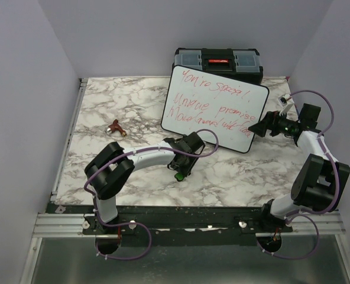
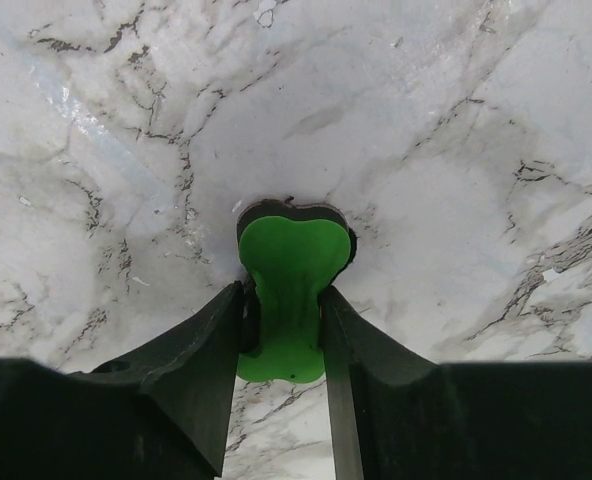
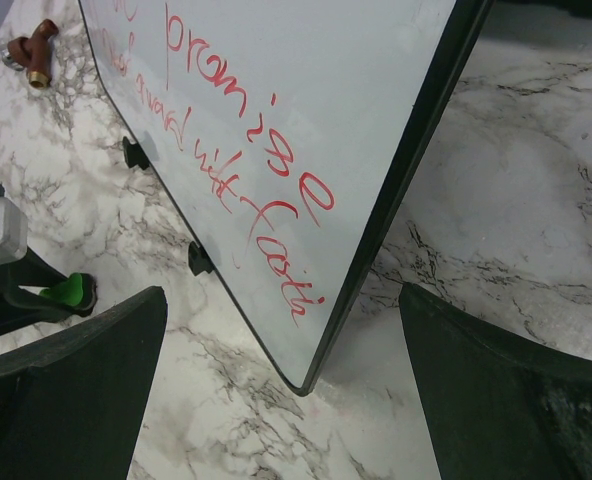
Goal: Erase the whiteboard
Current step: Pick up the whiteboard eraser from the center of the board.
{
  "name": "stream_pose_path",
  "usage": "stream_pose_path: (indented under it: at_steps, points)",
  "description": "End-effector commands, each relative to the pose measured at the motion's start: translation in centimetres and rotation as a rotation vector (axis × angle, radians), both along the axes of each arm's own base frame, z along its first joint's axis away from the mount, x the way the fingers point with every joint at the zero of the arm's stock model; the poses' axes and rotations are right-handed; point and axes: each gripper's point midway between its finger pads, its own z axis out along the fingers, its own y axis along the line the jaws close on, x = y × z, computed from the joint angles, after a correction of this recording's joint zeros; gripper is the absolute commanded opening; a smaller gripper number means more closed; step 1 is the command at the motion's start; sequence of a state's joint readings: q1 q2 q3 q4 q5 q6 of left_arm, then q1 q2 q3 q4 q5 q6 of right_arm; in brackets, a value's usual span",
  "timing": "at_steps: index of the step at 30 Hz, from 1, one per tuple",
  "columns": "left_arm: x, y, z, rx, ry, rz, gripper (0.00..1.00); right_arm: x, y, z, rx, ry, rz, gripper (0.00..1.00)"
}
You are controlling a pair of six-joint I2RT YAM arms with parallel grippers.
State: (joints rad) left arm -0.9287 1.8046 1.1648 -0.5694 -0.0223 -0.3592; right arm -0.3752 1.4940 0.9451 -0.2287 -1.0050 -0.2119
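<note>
The whiteboard's black side edge [image 1: 262,107] [image 3: 394,180] is outward and slants across the open fingers, so my right gripper should next move outward and turn the fingers so they straddle the edge.
The whiteboard [image 1: 215,106] stands tilted in front of the toolbox, with red handwriting across it. In the right wrist view its lower corner [image 3: 306,90] points between my fingers. My right gripper [image 1: 261,126] is open, its jaws wide apart on either side of that corner [image 3: 281,300], not touching it. My left gripper [image 1: 180,170] is shut on a green eraser [image 2: 291,270] with a black underside, held low at the marble table, in front of the board's lower left part. The eraser also shows in the right wrist view [image 3: 68,291].
A black toolbox [image 1: 218,61] with a red latch stands behind the board at the table's far edge. A small brown and brass fitting [image 1: 114,126] lies on the table to the left; it also shows in the right wrist view [image 3: 31,50]. Purple walls surround the marble table [image 1: 122,100].
</note>
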Motion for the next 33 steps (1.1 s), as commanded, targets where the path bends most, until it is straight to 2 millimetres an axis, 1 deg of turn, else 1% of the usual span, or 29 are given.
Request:
stream_pose_path:
  at_steps: [1,5,9,13,14,21,24,25,26,27,28,29,31,33]
  points:
    - [0.3,-0.7,0.5,-0.039,-0.003,0.0,0.37,-0.2,0.0,0.8,0.002,-0.025,0.017,1.0]
    - [0.4,-0.8,0.7,-0.049,-0.008,0.007,0.39,-0.2,0.1,0.7,0.004,-0.023,0.017,1.0]
    - [0.6,-0.7,0.8,-0.055,-0.013,0.011,0.38,-0.2,0.0,0.7,0.005,-0.022,0.017,1.0]
    - [0.6,-0.4,0.4,-0.044,-0.005,0.013,0.37,-0.2,0.0,0.8,0.004,-0.024,0.018,1.0]
    - [0.2,-0.7,0.3,-0.057,0.014,0.003,0.36,-0.2,0.1,0.8,0.005,-0.024,0.017,1.0]
    - [-0.1,-0.5,-0.4,-0.047,0.032,0.001,0.34,-0.3,0.0,0.8,0.005,-0.023,0.017,1.0]
    - [-0.2,-0.5,-0.4,-0.051,0.035,-0.002,0.28,-0.2,0.0,0.8,0.005,-0.023,0.017,1.0]
    - [-0.2,-0.6,-0.4,-0.055,0.037,-0.004,0.23,-0.3,0.1,0.8,0.004,-0.024,0.017,1.0]
    - [-0.3,-0.6,-0.4,-0.061,0.043,-0.009,0.14,-0.2,0.1,0.8,0.005,-0.023,0.017,1.0]
    - [-0.2,-0.7,-0.4,-0.07,0.045,-0.012,0.03,-0.2,0.0,0.8,0.004,-0.022,0.017,1.0]
    - [-0.2,-0.8,-0.2,-0.081,0.042,-0.016,0.0,-0.2,0.0,0.7,0.003,-0.021,0.016,1.0]
    - [-0.1,-0.8,-0.1,-0.092,0.033,-0.02,0.0,-0.2,0.0,0.7,0.002,-0.021,0.015,1.0]
    - [0.1,-0.8,0.8,-0.137,0.006,-0.026,0.0,-0.2,0.0,0.8,0.0,-0.023,0.015,1.0]
    - [0.6,-1.0,2.7,-0.214,-0.035,-0.029,0.0,-0.2,-0.1,0.9,-0.007,-0.029,0.011,1.0]
